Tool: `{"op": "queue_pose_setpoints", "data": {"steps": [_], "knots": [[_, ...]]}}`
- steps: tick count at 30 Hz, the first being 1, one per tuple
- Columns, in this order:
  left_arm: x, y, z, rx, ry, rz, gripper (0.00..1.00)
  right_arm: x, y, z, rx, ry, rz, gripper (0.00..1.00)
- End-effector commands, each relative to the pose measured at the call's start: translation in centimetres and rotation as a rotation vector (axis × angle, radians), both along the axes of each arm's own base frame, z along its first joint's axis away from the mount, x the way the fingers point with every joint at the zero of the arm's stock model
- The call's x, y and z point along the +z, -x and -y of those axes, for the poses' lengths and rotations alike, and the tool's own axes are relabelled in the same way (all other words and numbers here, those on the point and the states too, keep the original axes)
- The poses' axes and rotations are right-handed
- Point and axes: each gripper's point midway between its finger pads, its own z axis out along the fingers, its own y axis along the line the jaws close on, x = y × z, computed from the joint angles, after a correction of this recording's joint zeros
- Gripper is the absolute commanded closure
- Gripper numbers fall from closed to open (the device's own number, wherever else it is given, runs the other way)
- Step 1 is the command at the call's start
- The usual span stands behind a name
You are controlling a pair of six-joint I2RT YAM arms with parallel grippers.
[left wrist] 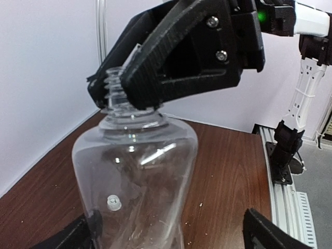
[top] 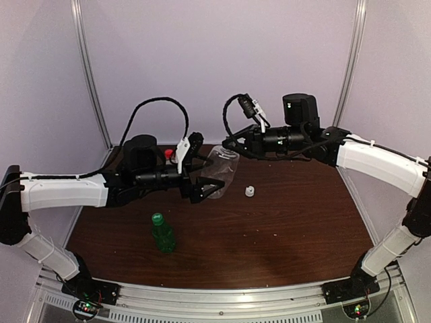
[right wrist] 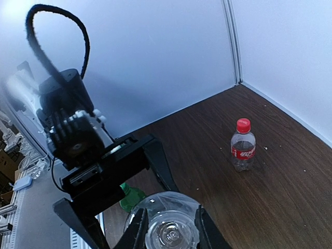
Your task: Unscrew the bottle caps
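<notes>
The bottle's neck is bare, so the bottle comes down onto the tabletop beside the white cap (top: pixel 250 191), below the right gripper, next, and my right gripper releases it.
The wide clear bottle (top: pixel 222 168) hangs above the table with its threaded neck (left wrist: pixel 120 88) bare. My right gripper (right wrist: pixel 171 231) is shut on that neck from above. My left gripper (left wrist: pixel 166 236) stands open around the bottle's body, its right finger well clear of the plastic. The white cap (top: pixel 250 191) lies on the table to the right of the bottle. The green bottle (top: pixel 162 233) stands near the front with its green cap (top: pixel 157 218) on. The red-label bottle (right wrist: pixel 243 148) stands at the back, red cap (right wrist: pixel 243 125) on.
The dark wooden table (top: pixel 289 229) is walled by pale panels at the back and sides. A metal rail (top: pixel 222 296) with both arm bases runs along the near edge. The left arm's black cable (top: pixel 158 104) loops above it.
</notes>
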Motion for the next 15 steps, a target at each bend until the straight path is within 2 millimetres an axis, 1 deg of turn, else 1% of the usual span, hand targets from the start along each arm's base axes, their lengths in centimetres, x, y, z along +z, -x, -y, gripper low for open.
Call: {"op": "queue_pose_setpoints", "data": {"steps": [1,5,9,12,15], "knots": [[0.3,-1.7,-0.4,0.095,-0.014,0.018,0.02,0.1,-3.7,1.0,-0.192,0.046,0.046,1.0],[0.0,-3.8,-2.3,0.263,-0.05,0.017,0.02,-1.9,-7.1,1.6,-0.351,0.111,0.059,1.0],[-0.1,-5.8,-5.1,0.455,-0.097,0.015,0.02,-4.6,-10.6,2.2,-0.496,0.19,0.068,1.0],[0.2,-6.6,-7.2,0.571,-0.108,0.013,0.02,-6.6,-12.6,2.0,-0.559,0.229,0.078,1.0],[0.2,-7.2,-9.1,0.671,-0.121,0.012,0.02,-8.3,-14.1,1.2,-0.574,0.252,0.079,1.0]]}}
